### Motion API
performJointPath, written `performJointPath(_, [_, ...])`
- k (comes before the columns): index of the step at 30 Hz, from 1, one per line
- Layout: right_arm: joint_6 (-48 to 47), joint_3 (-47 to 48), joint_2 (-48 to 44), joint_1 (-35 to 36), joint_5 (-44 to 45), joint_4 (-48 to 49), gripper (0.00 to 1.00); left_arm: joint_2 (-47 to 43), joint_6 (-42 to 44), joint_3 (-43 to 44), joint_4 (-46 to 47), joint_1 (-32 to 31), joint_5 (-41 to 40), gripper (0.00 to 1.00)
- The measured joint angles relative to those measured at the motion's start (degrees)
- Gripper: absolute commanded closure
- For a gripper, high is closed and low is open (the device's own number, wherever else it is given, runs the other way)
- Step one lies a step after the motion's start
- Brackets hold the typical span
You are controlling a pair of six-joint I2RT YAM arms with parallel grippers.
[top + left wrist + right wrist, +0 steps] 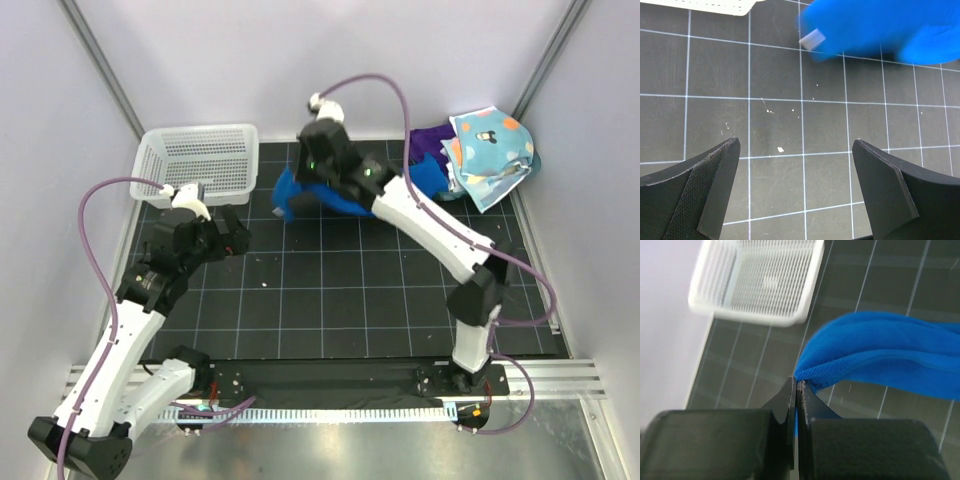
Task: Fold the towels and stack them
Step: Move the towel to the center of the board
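I will next move my right gripper back and down to release the towel edge on the bare near mat [364, 316], which lies below and back from the gripper.
My right gripper [300, 172] is shut on an edge of the royal blue towel [292, 195] and holds it above the black grid mat at the back middle. In the right wrist view [798, 382] the blue towel [880, 355] hangs out to the right from the pinched tips. My left gripper [235, 235] is open and empty over the mat, left of the towel. In the left wrist view [796, 150] the blue towel [875, 27] with its small white tag [812, 39] sits at the top. A polka-dot towel [488, 152] lies over a purple towel [432, 142] at the back right.
A white plastic mesh basket [198, 163] stands at the back left; it also shows in the right wrist view [757, 277]. White walls with metal posts close in both sides and the back. A metal rail runs along the near edge [340, 385].
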Motion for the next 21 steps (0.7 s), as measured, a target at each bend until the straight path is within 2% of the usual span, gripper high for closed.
performJointPath(6, [5.4,-37.2,-16.0,5.8,-2.4,11.8,0.99,1.7,-0.6,0.0,0.0,0.2,-0.5,0.00])
performJointPath(9, [9.8,-55.8,-22.1,7.8,-2.5,16.1,0.99,4.0,-1.4,-0.1,0.0,0.2,0.3,0.05])
performJointPath(12, [13.2,-68.6,-26.2,9.9,-1.4,16.6,0.99,7.5,-3.2,-0.6,0.3,0.2,1.9,0.12])
performJointPath(15, [16.0,-77.5,-31.9,11.4,0.1,15.6,0.99,11.9,-6.6,-3.3,1.0,-0.7,3.4,0.15])
performJointPath(21, [19.2,-83.7,-38.7,11.3,2.9,15.8,0.98,17.2,-14.1,-12.0,1.8,-8.3,-0.3,0.16])
